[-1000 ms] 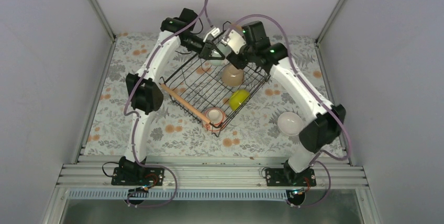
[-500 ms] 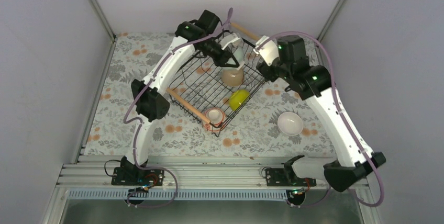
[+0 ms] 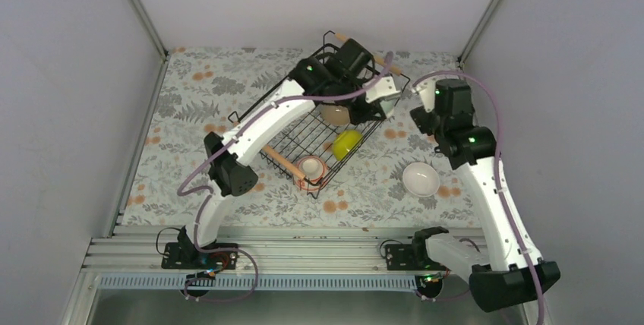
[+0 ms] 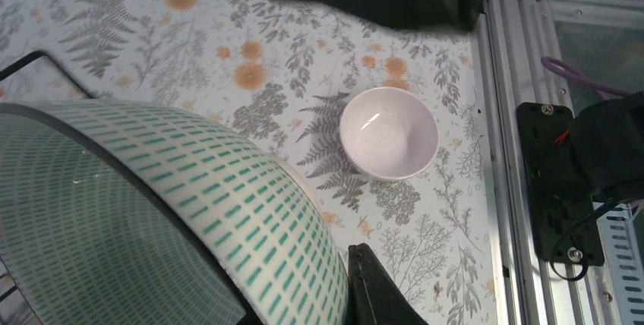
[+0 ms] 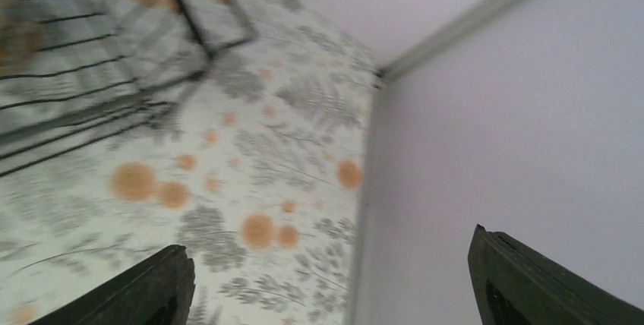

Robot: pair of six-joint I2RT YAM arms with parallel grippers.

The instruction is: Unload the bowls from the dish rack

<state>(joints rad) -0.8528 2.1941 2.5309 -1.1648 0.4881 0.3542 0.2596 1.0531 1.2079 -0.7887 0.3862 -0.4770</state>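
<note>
My left gripper should swing back, go down and release the mint bowl inside the empty white bowl [image 3: 421, 179] [image 4: 390, 134], because the white bowl is below, to its right in the top view.
The black wire dish rack [image 3: 298, 129] holds a tan bowl [image 3: 336, 113], a yellow-green bowl [image 3: 347, 143] and a pinkish bowl [image 3: 310, 168]. A white bowl [image 3: 421, 179] [image 4: 388, 143] sits on the floral table to the right of the rack. My left gripper [image 3: 382, 96] [image 4: 304, 295] reaches across the rack's far right corner, shut on the rim of the pale mint bowl [image 4: 152, 219], which fills the left wrist view. The right gripper [image 3: 419, 105] [image 5: 334, 279] hovers just right of the rack, open, nothing between its fingers [image 5: 163, 283].
The rack [image 5: 99, 44] has wooden rod handles [image 3: 282, 159] at two ends. Grey walls enclose the table; the right wall [image 5: 531, 112] is close to my right gripper. An aluminium rail [image 4: 509, 150] runs along the near edge.
The left arm has swung right across the rack carrying the mint bowl. The right arm has pulled back to the right, away from the rack, and its jaws have widened.
</note>
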